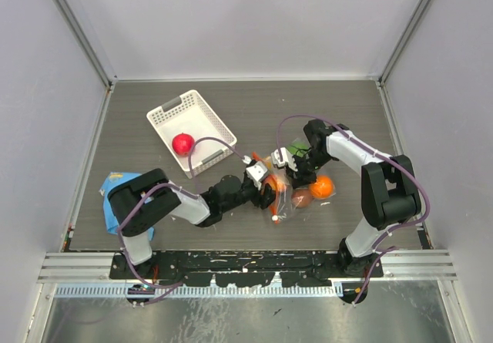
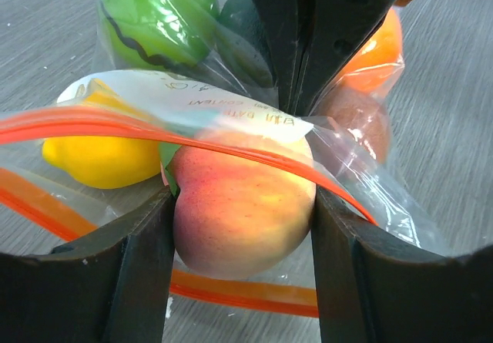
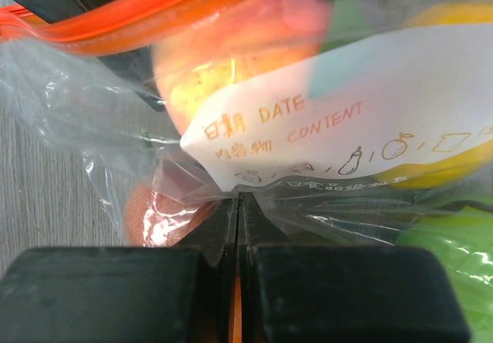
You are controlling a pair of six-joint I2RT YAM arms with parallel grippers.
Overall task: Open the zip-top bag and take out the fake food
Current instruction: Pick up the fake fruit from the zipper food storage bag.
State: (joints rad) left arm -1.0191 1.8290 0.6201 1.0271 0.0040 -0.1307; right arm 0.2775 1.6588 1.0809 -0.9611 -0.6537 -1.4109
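My left gripper holds the peach and will move up out of the bag's opening, then over the white basket. It will release the peach beside the red fruit, where there is open space.
The clear zip-top bag lies mid-table, its orange zip strip parted. My left gripper reaches into the mouth, and both fingers press the sides of a peach toy fruit. More fake food is still inside: a yellow one, a green one, an orange one and a brown one. My right gripper is shut on a fold of the bag's plastic below the white label. In the top view it stands just right of the left gripper.
A white basket stands at the back left with a red fruit in it. A blue printed cloth lies by the left arm's base. Metal frame posts rise at the table's far corners.
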